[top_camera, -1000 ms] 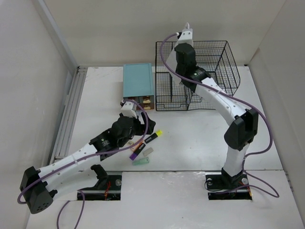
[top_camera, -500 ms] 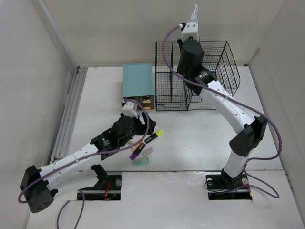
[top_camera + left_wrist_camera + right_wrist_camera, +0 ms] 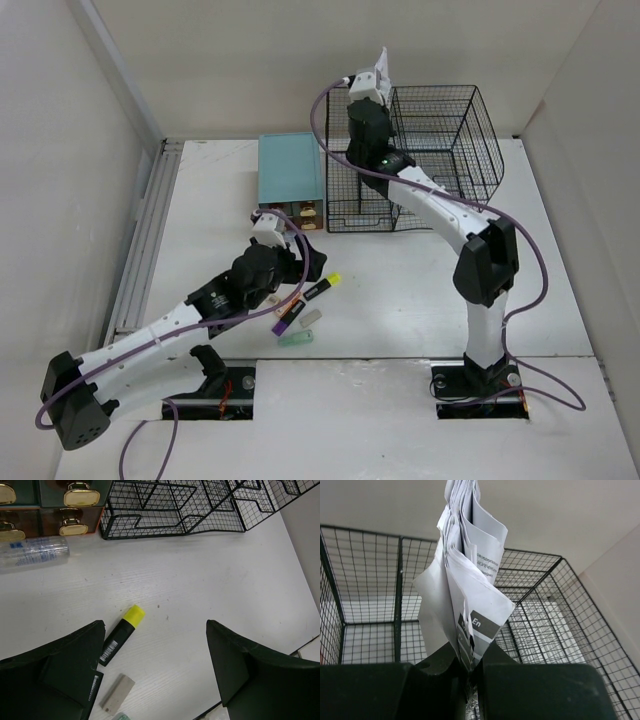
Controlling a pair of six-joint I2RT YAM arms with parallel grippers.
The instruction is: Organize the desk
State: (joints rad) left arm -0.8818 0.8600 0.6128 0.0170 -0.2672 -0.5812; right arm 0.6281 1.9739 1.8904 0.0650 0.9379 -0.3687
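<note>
My right gripper will next move the folded booklet (image 3: 470,570) down into the rack's end section (image 3: 414,641) by the drawer box and let go of it there. That section is open below the gripper.
The desk (image 3: 400,290) is a white tabletop between pale walls. My right gripper (image 3: 371,84) is raised above the left end of the black wire rack (image 3: 440,150) and shut on a folded white paper booklet (image 3: 470,570), which sticks up from the right gripper (image 3: 470,662). My left gripper (image 3: 156,625) hangs open and empty low over the desk (image 3: 200,580). Under its left finger lie a yellow-capped highlighter (image 3: 121,634) and a grey eraser (image 3: 117,692). From above, the left gripper (image 3: 290,262) sits just left of the yellow highlighter (image 3: 322,288).
A teal-topped drawer box (image 3: 291,168) stands left of the rack, its brass handles (image 3: 80,492) facing me. A clear tube (image 3: 32,552) lies in front of it. A purple-capped marker (image 3: 288,316) and a pale green piece (image 3: 297,338) lie near the front. A ribbed rail (image 3: 145,230) runs along the left edge.
The right arm swung its wrist up and then left with the booklet, ending over the rack's left end. The left arm barely moved.
</note>
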